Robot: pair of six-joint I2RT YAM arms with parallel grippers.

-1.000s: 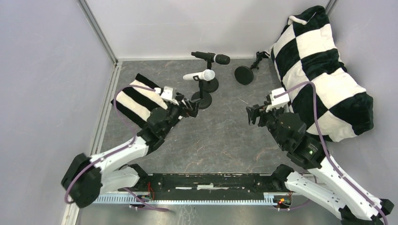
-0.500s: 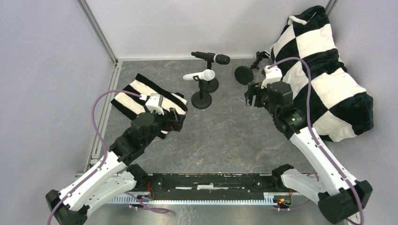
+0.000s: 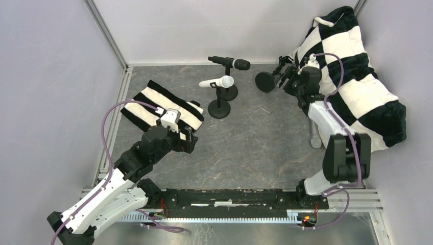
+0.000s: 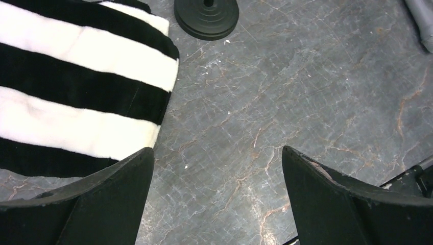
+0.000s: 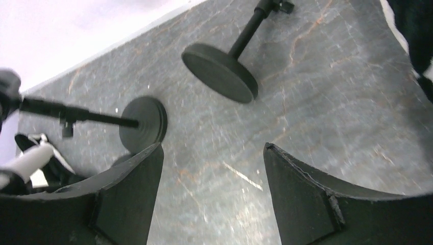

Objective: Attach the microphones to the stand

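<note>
My right gripper has its fingers inward of the stem (image 3: 278,69) (image 5: 248,35). It will reach outward past the round base and close on the stem, because this stand is tipped over.
A black microphone (image 3: 230,62) rests on an upright stand (image 3: 230,93) at the back. In front of it, a white microphone (image 3: 217,82) sits on a second stand (image 3: 219,109). A third stand (image 3: 265,81) lies tipped over, its round base (image 5: 219,71) facing me and its stem (image 5: 250,28) pointing away. My right gripper (image 3: 282,76) hovers open and empty just right of that base, also seen as my right gripper (image 5: 212,148). A silver-grey microphone (image 3: 314,135) lies on the floor by the right arm. My left gripper (image 3: 190,140) is open over bare floor, seen too as my left gripper (image 4: 217,153).
A black-and-white striped cloth (image 3: 161,104) lies beside the left gripper. A large checkered cushion (image 3: 352,76) fills the back right corner, behind the right arm. Grey walls close in the floor on the left, back and right.
The right arm has stretched far back and right, up to the tipped stand, uncovering the silver-grey microphone. The left arm has drawn back toward the near left, away from the white microphone's stand.
</note>
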